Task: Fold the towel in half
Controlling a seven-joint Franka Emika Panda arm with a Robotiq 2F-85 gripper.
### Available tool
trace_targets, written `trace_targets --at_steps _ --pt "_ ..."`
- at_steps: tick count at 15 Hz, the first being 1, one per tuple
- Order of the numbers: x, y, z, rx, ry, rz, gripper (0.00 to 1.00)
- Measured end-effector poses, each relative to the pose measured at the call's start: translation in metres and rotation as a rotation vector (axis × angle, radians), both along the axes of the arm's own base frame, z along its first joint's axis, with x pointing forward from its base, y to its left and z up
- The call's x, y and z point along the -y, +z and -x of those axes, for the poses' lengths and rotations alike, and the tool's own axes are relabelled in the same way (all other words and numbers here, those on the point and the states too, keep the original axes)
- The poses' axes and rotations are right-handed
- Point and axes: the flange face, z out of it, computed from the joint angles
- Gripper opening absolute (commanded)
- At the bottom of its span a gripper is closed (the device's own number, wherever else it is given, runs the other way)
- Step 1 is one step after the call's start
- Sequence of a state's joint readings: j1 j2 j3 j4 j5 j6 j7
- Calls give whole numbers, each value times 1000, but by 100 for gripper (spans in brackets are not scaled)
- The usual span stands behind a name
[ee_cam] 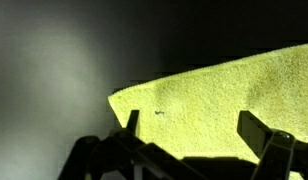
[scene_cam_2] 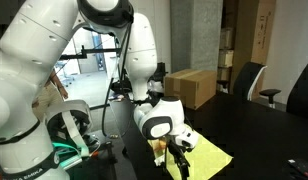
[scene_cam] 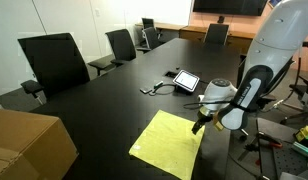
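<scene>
My gripper needs to go down next onto the fabric just inside its near corner (scene_cam: 198, 134) (ee_cam: 179, 121) and close, because my open fingers are already spread over the flat towel.
A yellow-green towel (scene_cam: 166, 142) lies flat on the black table in both exterior views, and also shows in the other exterior view (scene_cam_2: 206, 160). My gripper (scene_cam: 200, 124) hangs just above the towel's corner nearest the arm; it also shows in an exterior view (scene_cam_2: 178, 158). In the wrist view the towel (ee_cam: 209, 100) fills the right side, its corner pointing left, with both fingers (ee_cam: 190, 128) spread wide apart over it. The gripper is open and holds nothing.
A cardboard box (scene_cam: 29, 146) stands at the table's near corner. A tablet (scene_cam: 185, 80) with cables lies beyond the towel. Black chairs (scene_cam: 54, 60) line the far side. The table edge runs close beside the arm.
</scene>
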State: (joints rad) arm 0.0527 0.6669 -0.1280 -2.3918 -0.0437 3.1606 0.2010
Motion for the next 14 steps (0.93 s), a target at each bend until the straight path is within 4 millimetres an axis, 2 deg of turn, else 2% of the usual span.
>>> trace_targets --at_steps 8,11,14 --pt "43 3 -12 32 164 -80 100" --pt "54 -9 -11 -1 183 -81 100" --pt "52 -29 -6 -51 200 -72 100"
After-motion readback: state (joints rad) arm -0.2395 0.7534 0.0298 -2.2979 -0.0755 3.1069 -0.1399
